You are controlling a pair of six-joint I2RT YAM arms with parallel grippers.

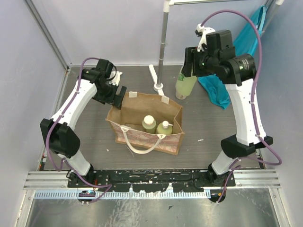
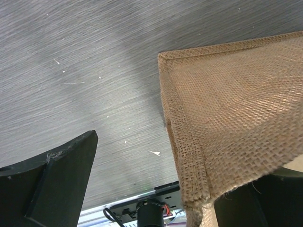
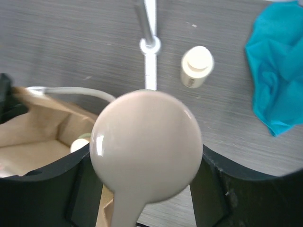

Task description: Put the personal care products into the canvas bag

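Observation:
I will next move my right gripper to the left in the top view, then down into the bag's empty end [image 1: 132, 123], and let go where there is room beside the capped bottle in the bag.
The canvas bag [image 1: 142, 113] stands open mid-table, with two personal care products inside: a capped bottle [image 1: 149, 124] and a pump bottle [image 1: 164, 127]. My right gripper [image 1: 191, 64] [image 3: 147, 163] hangs high behind the bag's right corner, shut on the cream pump top [image 3: 147, 142] of a third bottle [image 1: 185, 87]. Another cream-capped bottle [image 3: 196, 66] stands on the table beyond it. My left gripper [image 1: 119, 96] [image 2: 156, 189] is open, straddling the bag's back-left corner [image 2: 189, 189]. Its right finger is partly hidden behind the canvas.
A teal cloth [image 1: 220, 87] [image 3: 277, 71] hangs at the right. A metal pole on a white foot [image 1: 158, 87] [image 3: 150, 45] rises behind the bag. Grey walls close the left and back sides.

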